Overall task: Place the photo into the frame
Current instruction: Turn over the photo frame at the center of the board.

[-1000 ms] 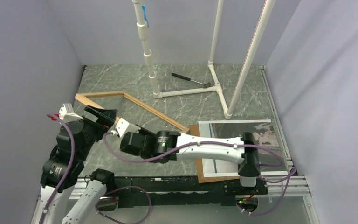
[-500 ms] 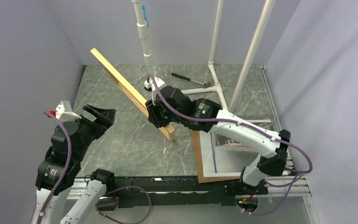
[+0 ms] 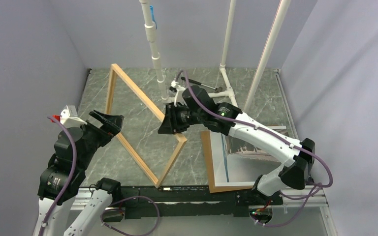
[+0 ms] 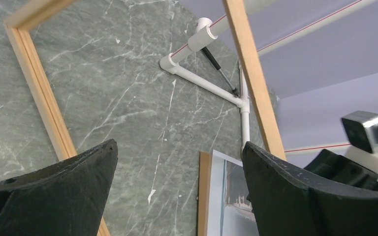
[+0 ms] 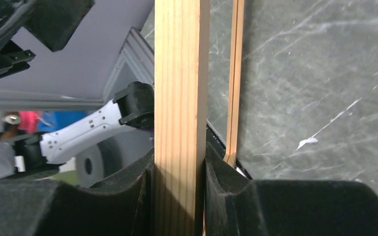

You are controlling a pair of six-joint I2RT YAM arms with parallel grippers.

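Observation:
My right gripper lowers back toward the table's front bar next and turns the tilted frame flat to release it, since bare marble beside the backing board (image 3: 207, 162) lies below.
The light-wood frame (image 3: 138, 90) hangs tilted above the table, its low corner near the front rail. My right gripper (image 3: 173, 124) is shut on one bar of the frame (image 5: 179, 98), which sits clamped between the black pads (image 5: 128, 196). The photo (image 3: 241, 169), white-bordered with a blue stripe, lies face up on a brown backing board (image 3: 207, 162) at the right front, partly under the right arm. My left gripper (image 3: 106, 120) stands open at the left with nothing in it. In the left wrist view it (image 4: 179, 144) looks through the frame (image 4: 253, 73) at the photo (image 4: 226, 196).
A white pipe stand (image 3: 226, 93) rises at the back of the marble table (image 3: 142, 132), with a black-handled tool (image 3: 199, 83) lying beside its foot. Grey walls close in both sides. A black rail (image 3: 197, 194) runs along the front edge.
The right arm has lifted the frame off the table and turned it from edge-on to showing its open face. The left arm has not moved.

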